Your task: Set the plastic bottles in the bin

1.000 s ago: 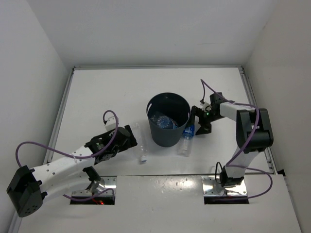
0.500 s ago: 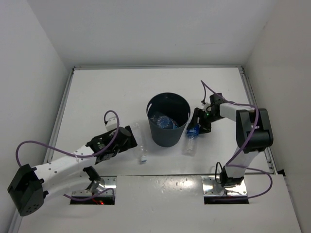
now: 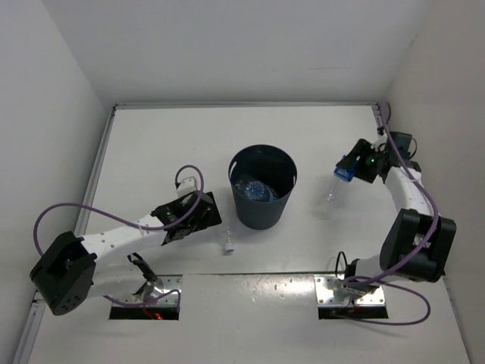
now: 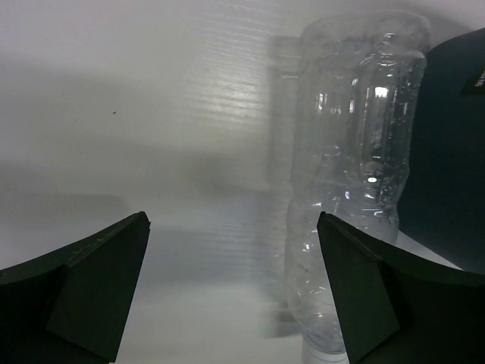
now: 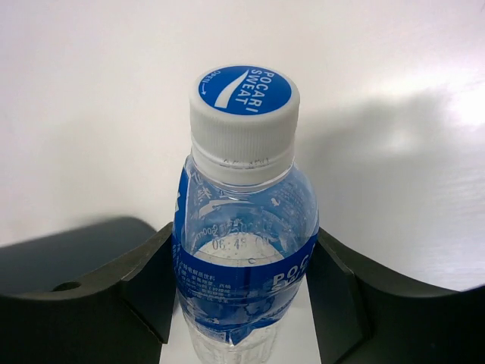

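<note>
The right gripper rises and swings over the bin next, then lowers the blue-labelled bottle's base into the bin's opening [image 3: 263,174].
My right gripper [image 3: 353,167] is shut on a blue-labelled plastic bottle [image 3: 338,182] and holds it in the air to the right of the bin [image 3: 262,214]. In the right wrist view both fingers [image 5: 144,280] press the label of this bottle [image 5: 244,227], whose white and blue cap points toward the camera. A clear, white-capped bottle [image 3: 226,236] lies on the table left of the bin. My left gripper [image 3: 212,217] is open right beside it. In the left wrist view this bottle [image 4: 352,189] lies under the tip of the right finger [image 4: 364,303]. More bottles [image 3: 255,189] lie inside the bin.
The dark wall of the bin [image 4: 447,152] stands just right of the clear bottle. White walls enclose the table on the left, back and right. Purple cables loop off both arms.
My right gripper shut on the blue-labelled bottle beside the bin, lifted it and swung it to the right. My left gripper moved right, closer to the clear bottle.
</note>
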